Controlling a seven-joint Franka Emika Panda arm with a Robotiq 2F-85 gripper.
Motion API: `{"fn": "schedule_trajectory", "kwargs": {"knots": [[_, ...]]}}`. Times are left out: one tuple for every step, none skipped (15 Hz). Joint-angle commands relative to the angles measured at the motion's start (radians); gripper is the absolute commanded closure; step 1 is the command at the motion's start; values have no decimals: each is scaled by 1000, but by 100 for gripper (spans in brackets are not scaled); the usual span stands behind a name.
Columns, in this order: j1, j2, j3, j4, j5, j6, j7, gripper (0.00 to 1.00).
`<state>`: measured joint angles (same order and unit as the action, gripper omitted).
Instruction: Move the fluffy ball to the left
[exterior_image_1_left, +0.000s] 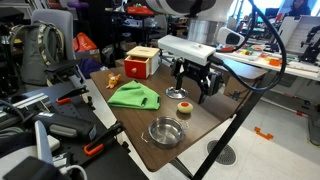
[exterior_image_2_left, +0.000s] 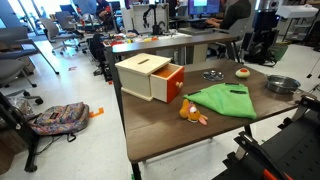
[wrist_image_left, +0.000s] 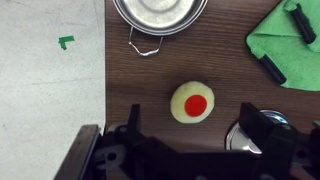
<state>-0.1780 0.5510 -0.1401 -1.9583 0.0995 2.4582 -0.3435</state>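
The fluffy ball (exterior_image_1_left: 185, 108) (wrist_image_left: 196, 104) lies on the tabletop below my open fingers, so I will lower my gripper onto it and bring them down around its pale fuzzy sides.
The fluffy ball (wrist_image_left: 196, 104) shows in the wrist view as a small red round spot in the middle of a pale yellow fuzzy round thing, on the dark wooden table. My gripper (wrist_image_left: 197, 132) is open and empty, its two black fingers just below the ball on either side. In an exterior view the ball (exterior_image_1_left: 185, 108) lies near the table's edge, and the gripper (exterior_image_1_left: 192, 92) hangs just above the table behind it. It also shows small at the far side of the table in an exterior view (exterior_image_2_left: 241, 71).
A steel bowl (wrist_image_left: 160, 12) (exterior_image_1_left: 165, 131) stands close by, with a wire handle on its side. A flat metal disc (wrist_image_left: 243, 137) lies by one finger. A green cloth (exterior_image_1_left: 135, 96), an orange toy figure (exterior_image_2_left: 192, 114) and a red-and-tan wooden box (exterior_image_2_left: 150, 78) are further along the table.
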Motion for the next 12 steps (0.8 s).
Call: {"fn": "schedule_trajectory", "kwargs": {"knots": [[-13, 88, 27, 79, -41, 33, 56, 0], [-10, 106, 27, 92, -48, 40, 67, 0], [-7, 122, 29, 106, -56, 39, 77, 0], [-3, 138, 27, 120, -67, 35, 90, 0], [-1, 153, 27, 133, -79, 27, 100, 0], [1, 164, 27, 143, -88, 19, 108, 0], [2, 173, 27, 149, -101, 14, 112, 25], [3, 180, 28, 151, -115, 12, 111, 26], [2, 186, 30, 156, -123, 6, 110, 35], [2, 191, 30, 160, -132, 4, 112, 42], [2, 195, 31, 163, -139, 0, 114, 51], [2, 200, 32, 168, -145, -4, 115, 58]]}}
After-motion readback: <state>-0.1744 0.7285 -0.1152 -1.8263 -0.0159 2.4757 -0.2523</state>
